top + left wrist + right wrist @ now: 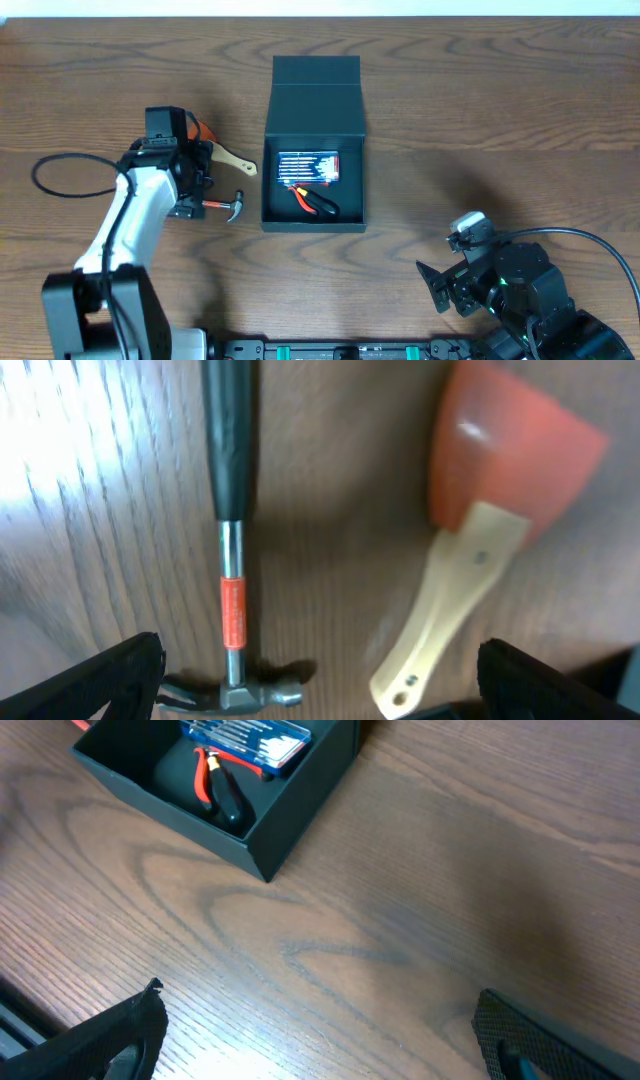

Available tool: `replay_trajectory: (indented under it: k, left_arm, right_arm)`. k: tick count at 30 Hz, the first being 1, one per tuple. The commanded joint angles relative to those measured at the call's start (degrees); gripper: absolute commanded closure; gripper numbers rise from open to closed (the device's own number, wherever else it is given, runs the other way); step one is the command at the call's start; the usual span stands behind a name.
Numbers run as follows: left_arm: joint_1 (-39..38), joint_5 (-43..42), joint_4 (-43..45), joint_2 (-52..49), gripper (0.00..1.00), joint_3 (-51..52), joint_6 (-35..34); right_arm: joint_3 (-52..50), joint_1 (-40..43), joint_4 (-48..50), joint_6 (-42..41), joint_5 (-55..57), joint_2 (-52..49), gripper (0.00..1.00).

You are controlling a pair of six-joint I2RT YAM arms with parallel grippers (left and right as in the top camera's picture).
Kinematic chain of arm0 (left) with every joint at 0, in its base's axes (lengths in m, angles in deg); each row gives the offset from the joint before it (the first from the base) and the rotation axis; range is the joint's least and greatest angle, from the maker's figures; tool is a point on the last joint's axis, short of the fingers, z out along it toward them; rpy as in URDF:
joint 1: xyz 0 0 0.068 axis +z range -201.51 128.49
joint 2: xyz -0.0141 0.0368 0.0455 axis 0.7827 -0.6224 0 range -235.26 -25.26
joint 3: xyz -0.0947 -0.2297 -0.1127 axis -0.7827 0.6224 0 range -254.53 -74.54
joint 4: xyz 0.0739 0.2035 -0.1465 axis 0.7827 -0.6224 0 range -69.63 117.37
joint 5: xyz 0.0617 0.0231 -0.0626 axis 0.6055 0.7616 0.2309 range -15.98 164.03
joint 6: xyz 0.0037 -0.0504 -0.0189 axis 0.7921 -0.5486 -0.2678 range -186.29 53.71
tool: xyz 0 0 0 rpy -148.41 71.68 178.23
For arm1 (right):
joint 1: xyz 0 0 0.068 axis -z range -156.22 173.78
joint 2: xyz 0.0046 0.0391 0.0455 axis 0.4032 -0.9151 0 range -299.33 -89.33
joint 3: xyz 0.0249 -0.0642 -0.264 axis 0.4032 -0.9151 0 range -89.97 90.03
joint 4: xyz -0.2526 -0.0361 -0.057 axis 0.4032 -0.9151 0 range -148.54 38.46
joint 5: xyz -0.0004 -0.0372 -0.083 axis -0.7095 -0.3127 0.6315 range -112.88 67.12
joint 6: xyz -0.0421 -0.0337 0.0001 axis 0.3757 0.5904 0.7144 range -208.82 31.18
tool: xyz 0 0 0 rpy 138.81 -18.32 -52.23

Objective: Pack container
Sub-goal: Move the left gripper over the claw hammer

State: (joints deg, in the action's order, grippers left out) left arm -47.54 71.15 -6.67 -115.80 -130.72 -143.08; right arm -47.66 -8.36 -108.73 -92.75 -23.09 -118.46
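Observation:
I should lower my left gripper next onto the orange part of the small hammer, just behind the hammer's head.
The black-green container (353, 180) stands open at the table's middle, its flap lid folded back; it also shows in the right wrist view (290, 815). Inside lie a blue case of bits (307, 166) and red-handled pliers (312, 202). My left gripper (195, 185) is open, hovering over a small hammer (231, 600) with an orange band and a tool with a wooden handle and orange head (470, 540), both on the table left of the container. My right gripper (440, 285) is open and empty above bare table at the front right.
A black cable loop (60, 175) lies at the far left. The left arm's white link (125, 225) runs from the front edge toward the tools. Wood tabletop (400, 950) lies between the container and my right gripper.

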Motion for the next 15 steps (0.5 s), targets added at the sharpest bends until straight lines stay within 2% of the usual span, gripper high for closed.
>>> replay_trajectory:
  k: [1, 6, 10, 15]
  left_arm:
    - [-0.1, -3.0, -0.1, -2.5, 0.02, -0.9, -3.1]
    - [0.0, -5.6, -0.4, -5.3, 0.00, -0.9, -3.0]
    - [0.0, -7.2, -1.5, -6.6, 0.09, -0.9, -3.0]
    - [0.3, -8.5, -4.0, -8.0, 0.10, -0.9, -3.0]
  right_arm:
    - [-0.1, 0.3, 0.1, -0.7, 0.4, 0.3, 0.01]
    - [-0.1, 0.3, 0.1, -0.7, 0.4, 0.3, 0.01]
    - [-0.1, 0.3, 0.1, -0.7, 0.4, 0.3, 0.01]
    - [-0.1, 0.3, 0.1, -0.7, 0.4, 0.3, 0.01]
